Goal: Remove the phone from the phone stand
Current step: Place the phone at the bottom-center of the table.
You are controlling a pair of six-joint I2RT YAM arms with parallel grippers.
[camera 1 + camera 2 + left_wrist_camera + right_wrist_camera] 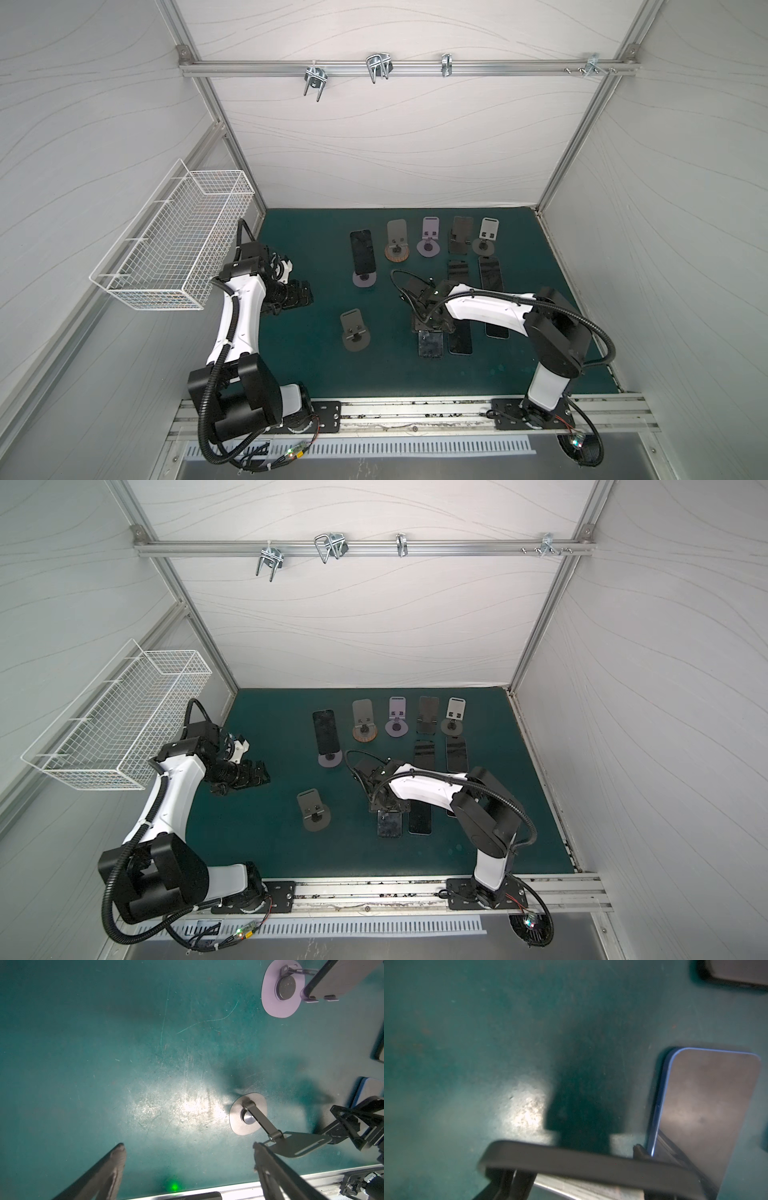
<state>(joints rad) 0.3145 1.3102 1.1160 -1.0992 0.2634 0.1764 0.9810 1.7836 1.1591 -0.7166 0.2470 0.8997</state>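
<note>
My right gripper lowers the dark phone flat onto clear green mat (584, 1122) next and releases it, since that bare part lies below it, alongside the blue-edged phone.
My right gripper (430, 328) is shut on a dark phone (431, 347), gripping it across its width low over the green mat (299, 374). In the right wrist view this phone (581, 1159) lies edge-on across the jaws. An empty dark grey phone stand (354, 330) stands to its left. Another phone (363, 255) leans on a lilac-based stand (365, 279) further back. My left gripper (297, 293) hovers open at the left of the mat, nothing between its fingers (116, 1167). The grey stand (248, 1113) shows beside its jaws.
Several empty stands line the back of the mat, among them a wooden-based one (397, 245). Phones lie flat on the right: a blue-edged one (708, 1109) right beside the held phone, another (490, 274) further back. A white wire basket (174, 241) hangs on the left wall.
</note>
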